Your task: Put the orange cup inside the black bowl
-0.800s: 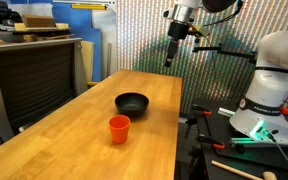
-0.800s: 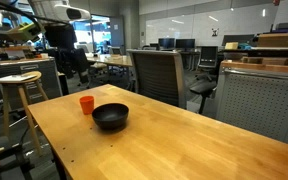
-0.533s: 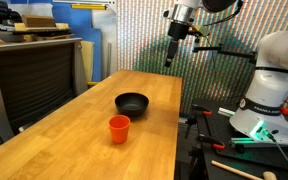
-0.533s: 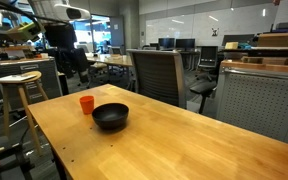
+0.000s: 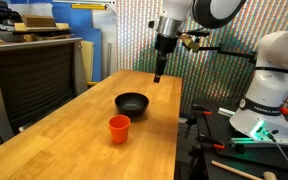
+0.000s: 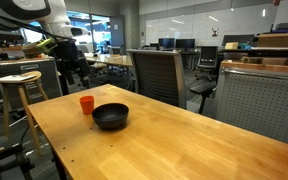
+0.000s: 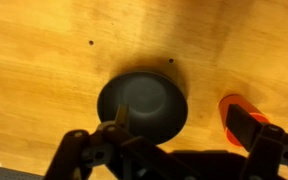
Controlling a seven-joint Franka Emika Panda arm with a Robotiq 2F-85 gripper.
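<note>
The orange cup stands below, on the right in the wrist view, so the gripper should move that way next and come down onto the orange cup's rim (image 5: 119, 119) (image 7: 244, 107).
The orange cup (image 5: 119, 128) stands upright on the wooden table (image 5: 84, 140), a short way from the black bowl (image 5: 132, 102). Both also show in an exterior view, the cup (image 6: 86, 104) beside the bowl (image 6: 110, 116). My gripper (image 5: 159, 74) hangs high above the table, beyond the bowl, open and empty. In the wrist view the bowl (image 7: 144, 100) lies below, the cup (image 7: 234, 115) is at the right behind one finger, and the gripper (image 7: 184, 135) fingers are spread wide.
A wooden stool (image 6: 22, 85) and office chairs (image 6: 154, 75) stand around the table. A cabinet with boxes (image 5: 29, 70) is off one side. The robot base (image 5: 269, 90) sits by the table edge.
The arm has swung down and over toward the bowl; the gripper is lower and closer to the table's middle. Cup and bowl have not moved.
</note>
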